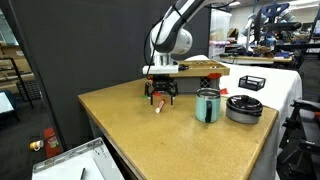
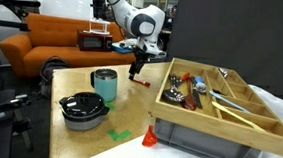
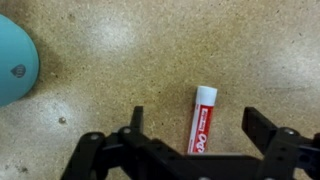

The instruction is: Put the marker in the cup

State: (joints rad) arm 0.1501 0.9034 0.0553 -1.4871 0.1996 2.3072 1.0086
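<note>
The gripper's open fingers are already on either side of the marker lying below, so the robot next needs to bring the gripper down onto the marker's red body beside the marker's white cap.
The marker, red with a white cap, lies flat on the speckled table; in an exterior view it shows as a small whitish stick, and again just below the fingers. My gripper is open right above the marker, with a finger on each side, not touching it. It shows in both exterior views. The teal cup stands upright beside the gripper, also seen on the table, and its edge shows at the left of the wrist view.
A low round grey-black dish sits by the cup. A wooden tray with tools stands on a bin. A small green item lies on the table near its edge. An orange sofa is behind.
</note>
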